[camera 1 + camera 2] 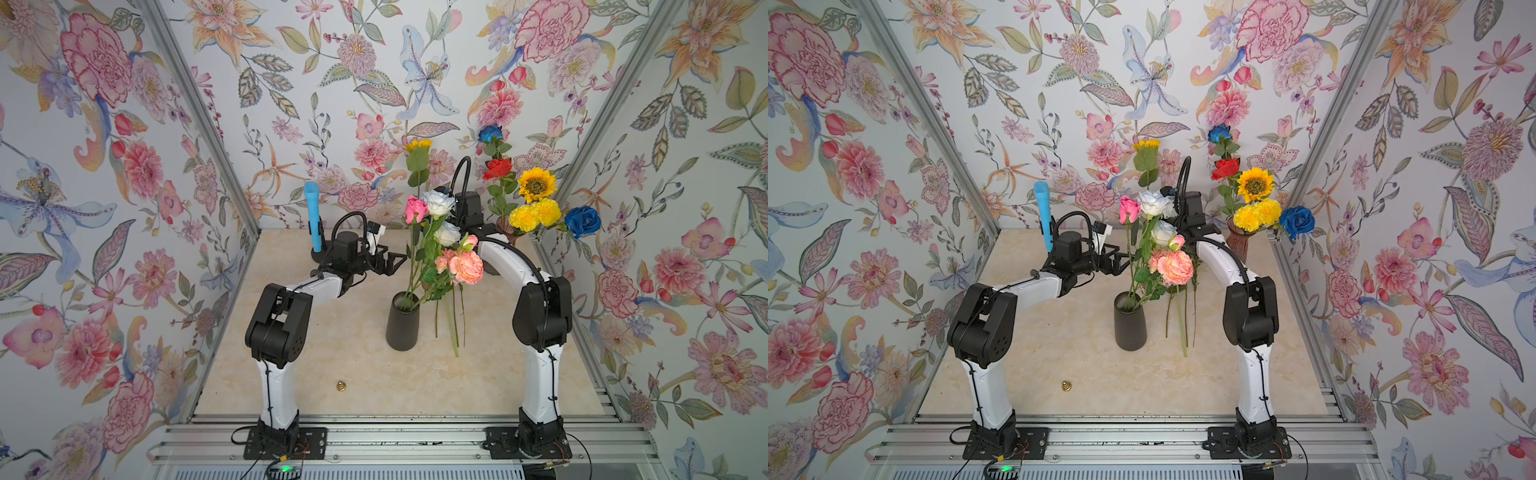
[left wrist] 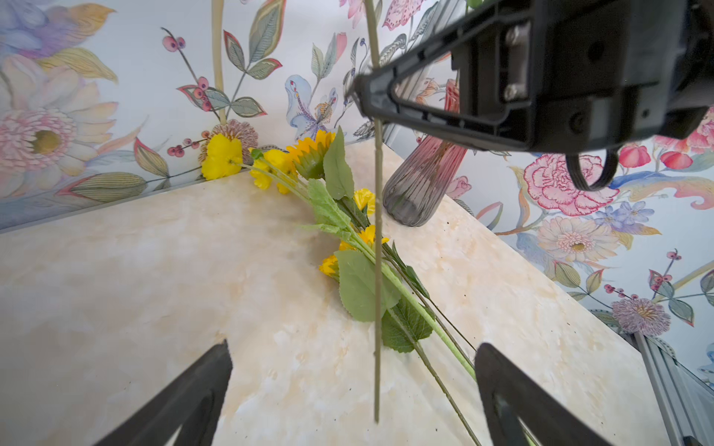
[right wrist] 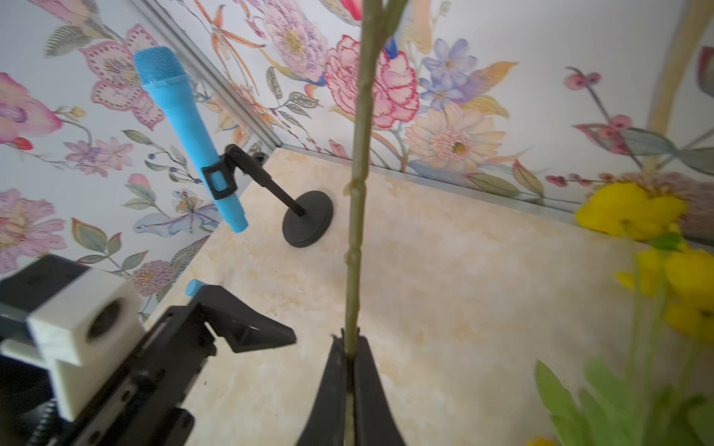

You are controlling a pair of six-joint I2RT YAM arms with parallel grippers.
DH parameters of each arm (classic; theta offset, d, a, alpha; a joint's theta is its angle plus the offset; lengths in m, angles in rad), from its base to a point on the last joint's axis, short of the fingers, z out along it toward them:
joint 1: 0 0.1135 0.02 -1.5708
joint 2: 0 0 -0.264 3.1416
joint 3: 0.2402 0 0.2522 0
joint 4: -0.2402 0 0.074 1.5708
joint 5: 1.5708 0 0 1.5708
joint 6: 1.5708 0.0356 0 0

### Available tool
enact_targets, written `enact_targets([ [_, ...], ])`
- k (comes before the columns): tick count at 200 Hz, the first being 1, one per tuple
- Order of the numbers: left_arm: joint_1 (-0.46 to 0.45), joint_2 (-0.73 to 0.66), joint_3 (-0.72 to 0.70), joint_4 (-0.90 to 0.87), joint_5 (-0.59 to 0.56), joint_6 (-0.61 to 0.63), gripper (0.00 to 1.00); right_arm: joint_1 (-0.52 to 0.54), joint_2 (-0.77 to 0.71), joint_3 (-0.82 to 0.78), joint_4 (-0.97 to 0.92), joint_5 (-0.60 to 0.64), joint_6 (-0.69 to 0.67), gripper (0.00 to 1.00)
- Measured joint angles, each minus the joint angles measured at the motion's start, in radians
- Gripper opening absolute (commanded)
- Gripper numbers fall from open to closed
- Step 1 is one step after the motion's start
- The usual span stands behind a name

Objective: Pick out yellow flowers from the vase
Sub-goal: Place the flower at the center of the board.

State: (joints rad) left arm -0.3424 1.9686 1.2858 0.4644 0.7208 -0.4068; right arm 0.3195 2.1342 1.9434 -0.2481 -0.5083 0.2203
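My right gripper tips downward next and lowers the upright flower onto the stems of the yellow flowers gathered on the tabletop to release it, since they lie below the gripper.
My right gripper is shut on the green stem of a yellow flower, which stands upright above the roses. In the left wrist view that stem hangs free between the wide-open fingers of my left gripper, touching neither. In both top views the left gripper is beside the roses in the dark vase, and they hide the right jaws. Several yellow flowers lie on the table beside the pink glass vase. That vase also holds a sunflower and yellow pompoms.
The dark vase holds pink, white and peach roses. Blue and red roses stand in the pink glass vase. A blue microphone on a black stand is at the back left. A small brass piece lies near the table's front.
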Motion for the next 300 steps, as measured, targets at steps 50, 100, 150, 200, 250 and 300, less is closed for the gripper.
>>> enact_targets([
  [50,0.042,-0.085,-0.076,0.020,-0.075,-0.002,1.00,-0.014,-0.117,-0.076,-0.214,0.222,-0.104,0.00],
  [100,0.046,-0.108,-0.108,0.031,-0.101,-0.004,1.00,-0.005,-0.169,-0.148,-0.349,0.343,-0.154,0.00],
  [150,0.046,-0.108,-0.147,0.033,-0.108,-0.005,1.00,0.001,-0.169,-0.266,-0.428,0.388,-0.164,0.00],
  [200,0.046,-0.111,-0.166,0.048,-0.108,-0.004,1.00,0.001,-0.167,-0.347,-0.447,0.385,-0.161,0.02],
  [250,0.046,-0.122,-0.187,0.074,-0.100,-0.001,1.00,0.006,-0.141,-0.387,-0.443,0.386,-0.157,0.15],
  [300,0.046,-0.125,-0.202,0.106,-0.095,-0.001,1.00,0.006,-0.139,-0.389,-0.440,0.387,-0.154,0.28],
])
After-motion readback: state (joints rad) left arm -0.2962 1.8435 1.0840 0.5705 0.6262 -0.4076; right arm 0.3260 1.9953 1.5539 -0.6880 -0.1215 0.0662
